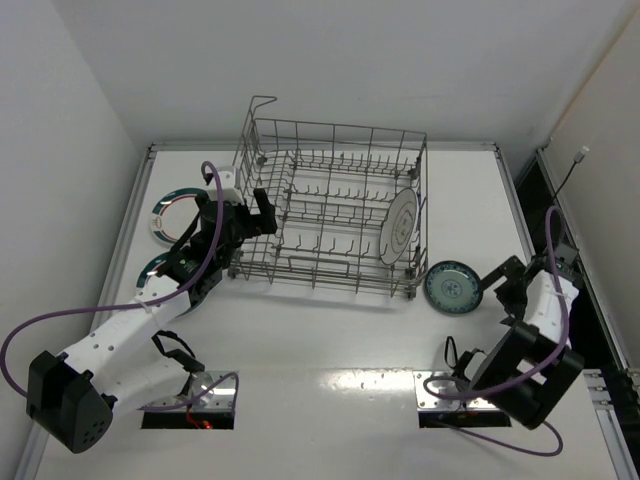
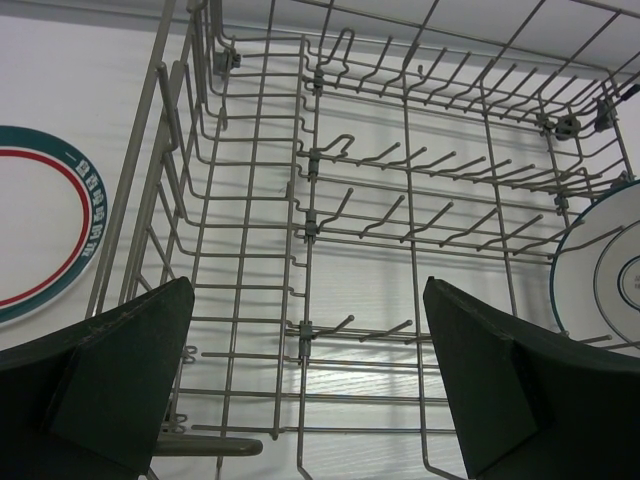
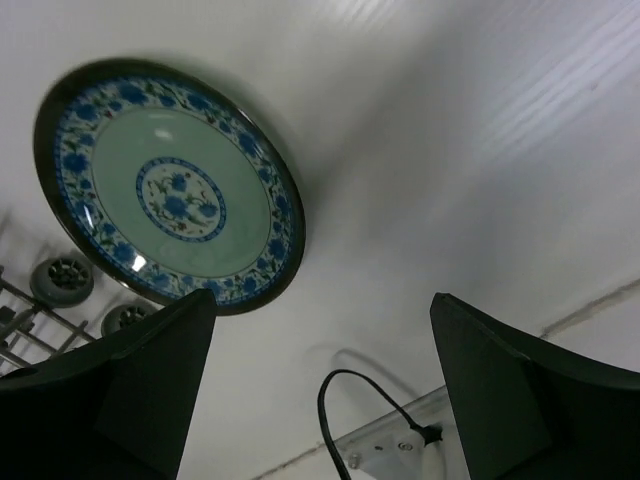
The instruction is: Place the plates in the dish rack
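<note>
My right gripper moves down toward the rack next, to the teal-blue plate's rim on its side away from the wires, where the table is empty.
The grey wire dish rack stands mid-table, and one white plate stands upright among the tines at its right end. A small teal-blue patterned plate lies flat on the table just right of the rack. My right gripper hovers beside it, open and empty. In the right wrist view, the teal-blue plate lies ahead and to the left of the right gripper. Two rim-banded plates lie left of the rack, partly under my left arm. My left gripper is open at the rack's left wall.
In the left wrist view, the left gripper looks through the rack wires, with a banded plate to the left and the upright plate at far right. A black cable and a metal mount plate sit near the right arm's base.
</note>
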`<state>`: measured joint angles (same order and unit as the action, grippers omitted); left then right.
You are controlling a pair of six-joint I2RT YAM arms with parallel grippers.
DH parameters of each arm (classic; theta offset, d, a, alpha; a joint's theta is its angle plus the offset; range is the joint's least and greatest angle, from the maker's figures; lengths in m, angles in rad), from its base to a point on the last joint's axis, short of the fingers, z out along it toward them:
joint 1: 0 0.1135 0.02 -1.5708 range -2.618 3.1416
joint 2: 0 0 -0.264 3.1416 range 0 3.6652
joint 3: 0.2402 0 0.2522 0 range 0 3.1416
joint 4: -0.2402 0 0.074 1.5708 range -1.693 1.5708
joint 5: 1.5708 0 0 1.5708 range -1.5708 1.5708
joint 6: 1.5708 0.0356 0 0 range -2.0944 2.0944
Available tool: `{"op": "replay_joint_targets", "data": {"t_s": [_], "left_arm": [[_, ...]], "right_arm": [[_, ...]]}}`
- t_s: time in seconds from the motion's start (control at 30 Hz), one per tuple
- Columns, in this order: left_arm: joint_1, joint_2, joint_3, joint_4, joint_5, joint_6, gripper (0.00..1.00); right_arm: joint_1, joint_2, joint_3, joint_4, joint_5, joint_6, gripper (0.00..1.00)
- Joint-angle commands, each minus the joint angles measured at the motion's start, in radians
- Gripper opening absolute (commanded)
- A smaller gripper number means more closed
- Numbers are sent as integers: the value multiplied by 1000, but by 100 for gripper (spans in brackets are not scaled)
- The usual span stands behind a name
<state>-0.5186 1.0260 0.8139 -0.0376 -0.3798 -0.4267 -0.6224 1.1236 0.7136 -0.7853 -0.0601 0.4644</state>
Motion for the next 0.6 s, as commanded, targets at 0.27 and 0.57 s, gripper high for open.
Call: {"op": "replay_joint_targets", "data": {"t_s": [0.27,0.57], "left_arm": [[-12,-6,-21,-33,2,-32,99],[-12,-6,-21,-33,2,-32,99]], "right_arm": [[-117,195,-198,279,-389,-46,92],[-106,433,-235,411,-541,-113,37]]}}
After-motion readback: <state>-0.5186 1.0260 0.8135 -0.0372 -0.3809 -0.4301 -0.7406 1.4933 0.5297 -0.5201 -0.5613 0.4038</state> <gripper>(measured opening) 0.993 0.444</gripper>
